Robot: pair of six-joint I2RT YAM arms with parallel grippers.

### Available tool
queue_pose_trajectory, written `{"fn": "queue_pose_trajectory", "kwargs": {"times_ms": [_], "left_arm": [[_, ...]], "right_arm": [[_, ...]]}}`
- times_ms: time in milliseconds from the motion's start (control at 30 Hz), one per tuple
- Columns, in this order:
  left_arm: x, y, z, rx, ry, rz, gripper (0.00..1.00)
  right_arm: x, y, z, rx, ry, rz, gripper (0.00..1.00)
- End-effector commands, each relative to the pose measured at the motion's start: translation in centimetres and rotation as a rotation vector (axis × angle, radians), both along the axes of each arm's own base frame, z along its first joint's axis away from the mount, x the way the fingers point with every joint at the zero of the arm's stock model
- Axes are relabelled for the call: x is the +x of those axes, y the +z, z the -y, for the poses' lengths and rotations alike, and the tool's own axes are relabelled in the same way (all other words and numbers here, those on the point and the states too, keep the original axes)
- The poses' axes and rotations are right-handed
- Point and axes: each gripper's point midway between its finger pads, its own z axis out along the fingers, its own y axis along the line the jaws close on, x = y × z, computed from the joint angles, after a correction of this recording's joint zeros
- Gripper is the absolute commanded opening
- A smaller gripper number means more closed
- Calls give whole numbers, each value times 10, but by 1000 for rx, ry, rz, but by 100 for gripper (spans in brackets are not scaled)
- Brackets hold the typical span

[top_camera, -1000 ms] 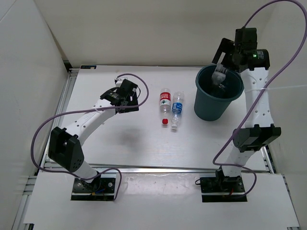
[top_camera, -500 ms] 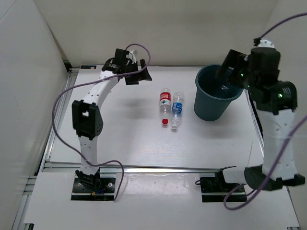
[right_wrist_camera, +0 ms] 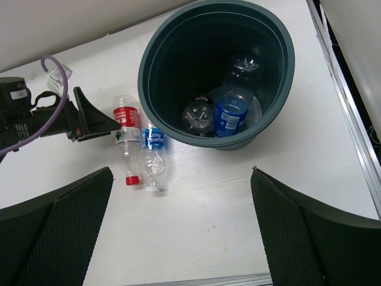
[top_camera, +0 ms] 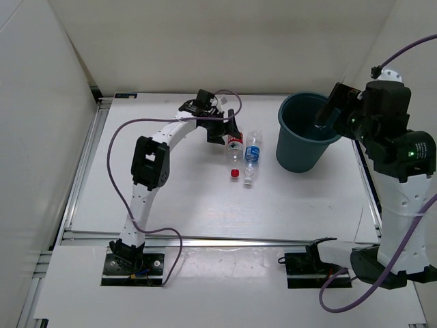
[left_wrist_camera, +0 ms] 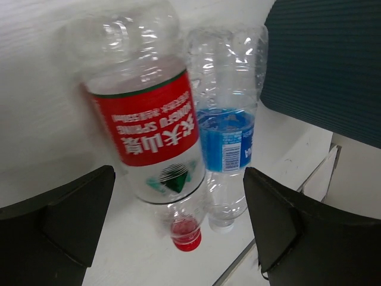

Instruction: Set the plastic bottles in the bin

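Next, my left gripper moves down and back until its fingers are on either side of the red label alone, then closes.
A red-label, red-capped bottle and a blue-label bottle lie side by side on the table, caps toward the near edge. My left gripper is open at the red bottle's base; in the left wrist view its fingers stand on either side of the red bottle and the blue bottle. The teal-grey bin stands to the right. My right gripper is open and empty high above it. Inside the bin lie a blue-label bottle and a dark-label bottle.
A metal rail runs along the table's near edge and another along the right side. White walls enclose the left and the back. The left arm's purple cable loops over the table's left half.
My left arm has swung from the far left across to the red bottle's base. My right gripper has lifted from the bin's mouth to high above it.
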Motion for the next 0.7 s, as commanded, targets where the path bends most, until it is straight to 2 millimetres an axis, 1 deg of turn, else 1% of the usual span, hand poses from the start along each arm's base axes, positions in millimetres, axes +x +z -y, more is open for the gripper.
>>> {"fn": "queue_pose_trajectory", "kwargs": {"times_ms": [0, 33, 133, 167, 200, 233, 300, 367, 433, 467, 500, 567, 600, 667], "left_arm": [[4, 31, 16, -57, -32, 63, 100], [6, 23, 17, -53, -32, 55, 100], [7, 11, 18, -48, -25, 30, 100], [6, 12, 19, -54, -30, 27, 100], [6, 6, 19, -50, -30, 17, 100], [6, 6, 19, -50, -30, 17, 100], [1, -8, 20, -52, -43, -18, 100], [0, -11, 19, -48, -42, -26, 100], [-3, -21, 20, -54, -54, -53, 100], [-7, -21, 24, -54, -63, -53, 100], [-8, -27, 25, -55, -68, -67, 99], [-12, -27, 31, -64, -84, -72, 94], [-18, -31, 36, -71, -102, -86, 93], [-19, -30, 37, -79, -109, -90, 87]], "right_arm": [[-3, 3, 7, -35, -9, 10, 100], [-2, 2, 7, -46, -4, -1, 100], [-4, -6, 8, -62, 1, -33, 100], [-4, -6, 8, -62, 1, -33, 100], [-5, -12, 11, -67, -7, -54, 100], [-9, -11, 12, -67, -7, -54, 100], [-8, -18, 15, -70, -19, -74, 100], [-11, -15, 18, -68, -29, -64, 100], [-12, -17, 20, -69, -37, -73, 100], [-12, -17, 20, -69, -37, -73, 100], [-12, -17, 20, -69, -37, -73, 100], [-13, -22, 22, -68, -40, -92, 100], [-13, -22, 22, -68, -40, -92, 100], [-13, -22, 24, -68, -49, -92, 100]]}}
